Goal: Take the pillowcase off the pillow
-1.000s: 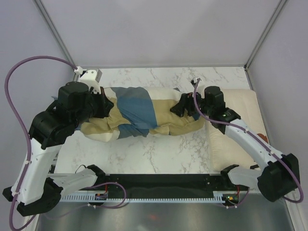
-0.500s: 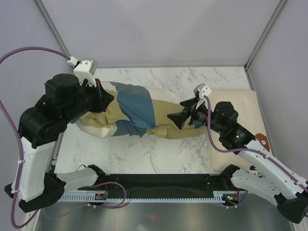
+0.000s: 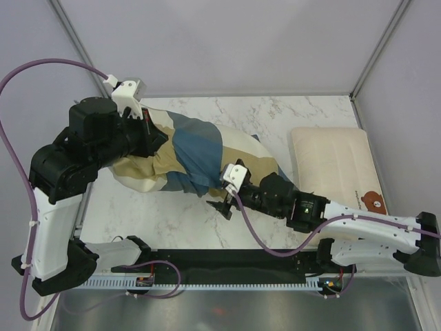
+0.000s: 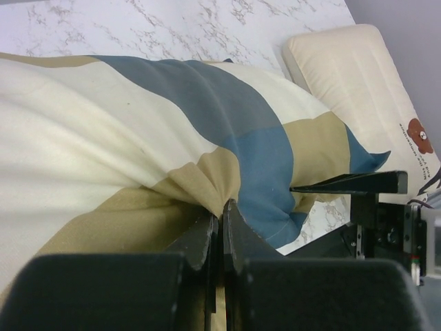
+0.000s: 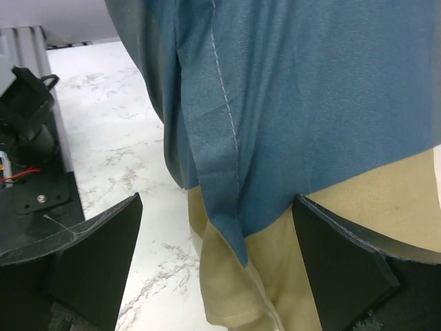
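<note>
The pillowcase's blue hem (image 3: 204, 188) (image 5: 222, 203) is on the left in the top view and hangs loose between the open fingers, so I will move my right gripper to that side onto it next.
The pillowcase (image 3: 196, 155), in blocks of steel blue, tan and cream, lies loose across the middle of the table; there is no pillow inside it. My left gripper (image 3: 148, 134) is shut on a tan fold of the pillowcase (image 4: 207, 183) at its left end, the jaws pressed together around the fabric. My right gripper (image 3: 220, 198) is open at the pillowcase's near edge. In the right wrist view its wide-apart fingers (image 5: 89, 255) flank a hanging blue and tan hem (image 5: 234, 227) without touching it.
A flat cream pillow with a brown bear print (image 3: 334, 162) lies at the right edge of the marble table (image 3: 172, 221), and shows in the left wrist view (image 4: 358, 89). The right arm's body stretches low along the near edge.
My right gripper has left the pillowcase's right end and swung to its near middle edge, open. The pillowcase has only tilted slightly; the right arm has moved off the bear-print pillow. The left gripper kept its hold.
</note>
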{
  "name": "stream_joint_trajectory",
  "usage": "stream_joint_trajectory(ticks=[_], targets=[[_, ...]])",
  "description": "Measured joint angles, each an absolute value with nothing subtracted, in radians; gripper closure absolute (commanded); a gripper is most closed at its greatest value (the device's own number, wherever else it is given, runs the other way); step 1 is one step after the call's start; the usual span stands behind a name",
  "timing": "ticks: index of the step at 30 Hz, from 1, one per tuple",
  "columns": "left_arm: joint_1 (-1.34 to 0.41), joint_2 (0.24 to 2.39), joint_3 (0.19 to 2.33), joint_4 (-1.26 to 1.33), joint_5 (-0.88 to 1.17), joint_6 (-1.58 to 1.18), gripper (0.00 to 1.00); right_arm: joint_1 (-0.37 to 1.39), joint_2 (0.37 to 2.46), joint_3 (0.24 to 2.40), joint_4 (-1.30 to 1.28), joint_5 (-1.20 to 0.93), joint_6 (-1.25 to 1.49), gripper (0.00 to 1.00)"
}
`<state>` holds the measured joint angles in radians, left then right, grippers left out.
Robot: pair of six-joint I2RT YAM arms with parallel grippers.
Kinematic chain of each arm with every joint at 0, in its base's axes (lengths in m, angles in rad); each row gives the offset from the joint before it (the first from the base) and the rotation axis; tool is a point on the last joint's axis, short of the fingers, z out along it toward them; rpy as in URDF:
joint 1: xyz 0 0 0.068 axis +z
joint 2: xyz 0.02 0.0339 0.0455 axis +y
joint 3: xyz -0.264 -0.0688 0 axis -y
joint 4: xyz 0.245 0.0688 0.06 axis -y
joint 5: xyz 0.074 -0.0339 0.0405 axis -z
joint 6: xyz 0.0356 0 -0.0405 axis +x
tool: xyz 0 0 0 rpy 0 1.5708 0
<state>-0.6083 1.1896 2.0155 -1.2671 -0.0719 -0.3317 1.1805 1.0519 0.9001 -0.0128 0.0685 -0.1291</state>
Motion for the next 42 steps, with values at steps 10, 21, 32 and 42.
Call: stream_joint_trajectory(ticks=[10,21,32,42], targets=[[-0.608,1.191,2.039,-1.293,-0.055,-0.332,0.98,1.343,1.262,0.859,0.289,0.542,-0.321,0.37],[-0.607,1.221,2.119,-1.301,-0.102,-0.294,0.9,1.341,1.385,1.054,0.154,0.519,-0.29,1.0],[-0.608,1.25,2.274,-0.966,-0.181,-0.145,0.0,1.323,1.433,1.444,-0.194,0.165,0.07,1.0],[-0.608,1.136,2.129,-0.825,-0.163,-0.109,0.0,1.013,1.601,1.489,-0.303,-0.142,0.429,1.0]])
